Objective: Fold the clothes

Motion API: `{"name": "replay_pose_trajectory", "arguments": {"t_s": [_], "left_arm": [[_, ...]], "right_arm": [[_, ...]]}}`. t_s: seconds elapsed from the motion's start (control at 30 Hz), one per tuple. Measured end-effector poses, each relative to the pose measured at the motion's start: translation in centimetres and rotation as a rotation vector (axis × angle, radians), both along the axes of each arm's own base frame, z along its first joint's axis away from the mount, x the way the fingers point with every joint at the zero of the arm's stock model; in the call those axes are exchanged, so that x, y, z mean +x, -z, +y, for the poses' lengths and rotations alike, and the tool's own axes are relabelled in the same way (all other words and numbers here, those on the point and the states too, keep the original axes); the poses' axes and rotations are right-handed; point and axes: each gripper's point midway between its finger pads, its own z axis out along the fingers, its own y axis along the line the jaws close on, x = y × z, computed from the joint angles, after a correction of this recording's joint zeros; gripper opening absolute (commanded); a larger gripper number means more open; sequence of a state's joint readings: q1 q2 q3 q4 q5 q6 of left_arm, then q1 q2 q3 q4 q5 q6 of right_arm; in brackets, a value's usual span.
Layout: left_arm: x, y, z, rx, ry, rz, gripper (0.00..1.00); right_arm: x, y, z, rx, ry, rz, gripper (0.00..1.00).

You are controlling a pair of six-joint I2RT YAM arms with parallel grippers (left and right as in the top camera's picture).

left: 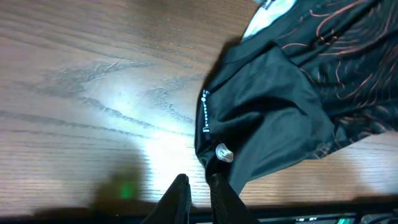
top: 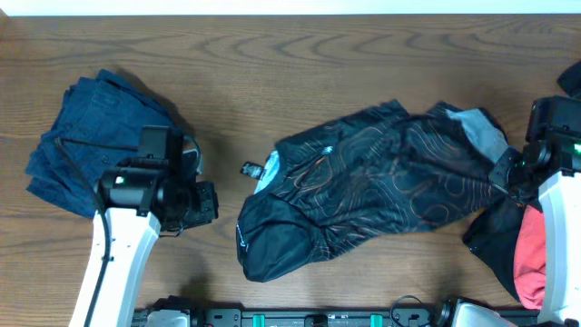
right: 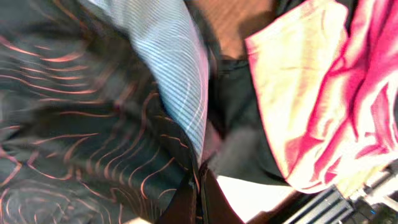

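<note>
My right gripper is pinching the jersey's edge beside the light blue striped panel. It will lift that edge a little away from my base next and then let it go.
The black jersey with thin orange contour lines lies crumpled across the middle of the table. It also shows in the left wrist view and the right wrist view. My right gripper is shut on its right edge next to the light blue striped panel; the fingers pinch the fabric. My left gripper is over bare wood just left of the jersey's lower left corner. Its fingers are a narrow gap apart and hold nothing. A navy garment lies folded at far left. A coral-red garment lies at the right edge.
A black garment lies under the coral-red one by my right arm. A small white tag sits on the jersey's hem near my left fingers. The table's front edge with a black rail runs along the bottom.
</note>
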State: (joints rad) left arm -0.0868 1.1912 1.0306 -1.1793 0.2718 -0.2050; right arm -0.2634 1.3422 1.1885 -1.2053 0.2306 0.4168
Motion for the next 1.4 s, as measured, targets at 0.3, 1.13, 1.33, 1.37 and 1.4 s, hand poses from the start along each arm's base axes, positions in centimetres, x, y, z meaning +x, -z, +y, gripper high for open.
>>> {"name": "replay_pose_trajectory", "arguments": {"t_s": [0.3,1.13,1.33,1.37,1.4], "left_arm": [[0.5,1.7,-1.9,-0.058,0.040,0.078,0.63],[-3.6,11.5,-10.2,-0.025,0.387,0.396,0.06],[-3.4,10.9,-10.1,-0.023,0.398,0.391,0.06],[-2.5,10.4,-9.8,-0.015,0.389,0.360,0.06],[-0.9,9.7,-9.6,-0.006,0.376,0.310,0.06]], "right_arm": [[-0.3,0.1,-0.6,-0.032,0.017,0.016,0.01],[-0.3,0.1,-0.7,-0.036,0.020,0.014,0.02],[0.0,0.0,-0.8,-0.041,0.021,0.004,0.02],[0.2,0.0,-0.8,-0.043,0.021,-0.006,0.02],[0.6,-0.1,-0.9,-0.044,0.021,-0.025,0.02]]}}
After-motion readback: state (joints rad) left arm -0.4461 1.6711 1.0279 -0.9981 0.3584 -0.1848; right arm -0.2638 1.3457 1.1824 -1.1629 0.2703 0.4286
